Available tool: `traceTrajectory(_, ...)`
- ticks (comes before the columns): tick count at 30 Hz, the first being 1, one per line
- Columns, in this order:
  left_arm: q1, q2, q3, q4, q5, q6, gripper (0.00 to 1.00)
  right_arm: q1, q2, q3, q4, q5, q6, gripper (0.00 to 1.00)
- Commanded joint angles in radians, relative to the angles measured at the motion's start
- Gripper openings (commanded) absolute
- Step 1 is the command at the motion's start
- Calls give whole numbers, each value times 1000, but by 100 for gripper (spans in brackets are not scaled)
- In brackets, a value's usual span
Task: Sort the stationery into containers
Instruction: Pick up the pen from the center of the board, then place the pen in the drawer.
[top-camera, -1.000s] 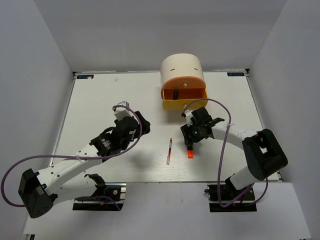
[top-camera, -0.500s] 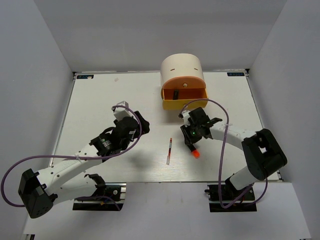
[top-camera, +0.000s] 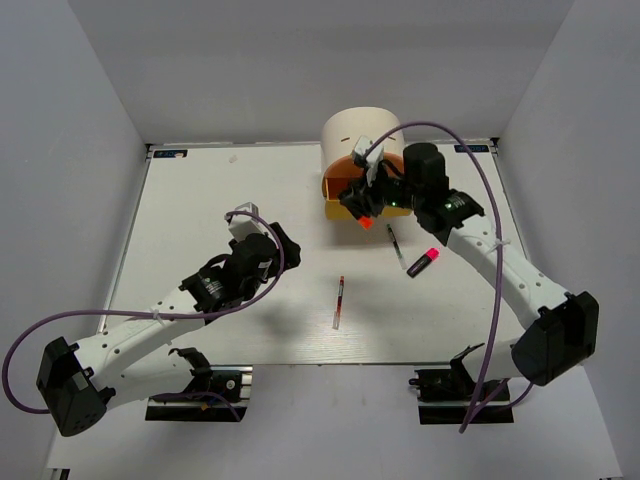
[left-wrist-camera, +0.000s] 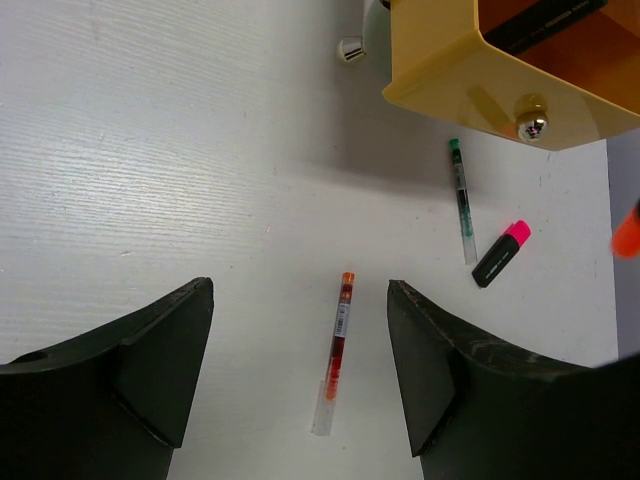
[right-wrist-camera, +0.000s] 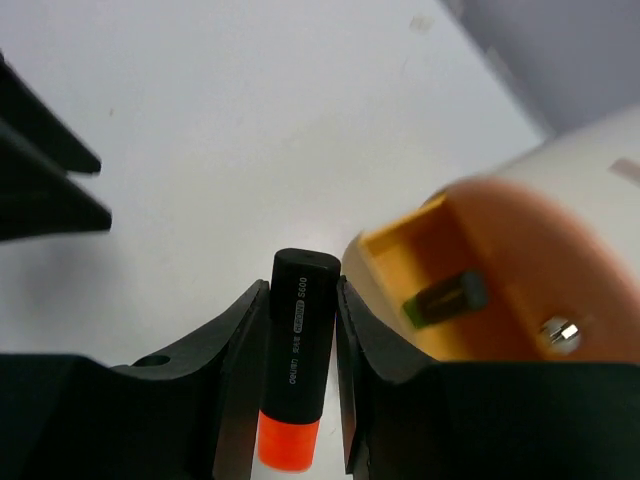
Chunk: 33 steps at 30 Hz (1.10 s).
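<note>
My right gripper moves outward past the drawer's front side next, because the highlighter's orange end still hangs outside. It should then go down into the open yellow drawer (top-camera: 340, 208) (right-wrist-camera: 458, 335) and release the highlighter there.
The cream drawer unit (top-camera: 360, 132) stands at the back, its yellow drawer (top-camera: 340, 208) pulled open with a green-ended highlighter (right-wrist-camera: 445, 297) inside. My right gripper (top-camera: 366, 203) is shut on the orange-ended highlighter (right-wrist-camera: 298, 340), held in the air at the drawer's front left corner (right-wrist-camera: 385, 275). On the table lie a pink-ended highlighter (top-camera: 424, 262), a thin dark pen (top-camera: 394, 245) and a thin red pen (top-camera: 339, 300). My left gripper (top-camera: 272, 243) is open and empty; the red pen (left-wrist-camera: 337, 345) lies between and beyond its fingers (left-wrist-camera: 165, 350). The erasers are out of view.
A lower drawer's small knob (left-wrist-camera: 350, 48) shows under the yellow drawer (left-wrist-camera: 440, 70), whose own knob (left-wrist-camera: 530, 125) faces me. The white table (top-camera: 200, 220) is walled on three sides. The right arm's purple cable (top-camera: 480, 180) loops above the pens.
My right gripper lifted the orange-ended highlighter off the table and carried it back to the open yellow drawer. That uncovered the pink-ended highlighter and dark pen. The left arm has not moved.
</note>
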Motion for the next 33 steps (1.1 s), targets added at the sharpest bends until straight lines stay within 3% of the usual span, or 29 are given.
traceTrajectory(1, -5, -16, -9, 10, 4, -4, 80, -20, 57, 127, 104, -103, -111, 0)
traceTrajectory(5, -5, -26, -19, 10, -5, -4, 80, -40, 152, 242, 217, -151, -114, 0)
traceTrajectory(10, -5, -35, -19, 19, -5, -4, 80, -59, 311, 328, 347, -338, -120, 0)
traceTrajectory(17, -5, -64, -39, 10, -23, -4, 80, -76, 491, 540, 174, -600, -297, 0)
traceTrajectory(33, -5, -64, -49, 19, -32, -4, 80, -157, 594, 617, -16, -561, -444, 0)
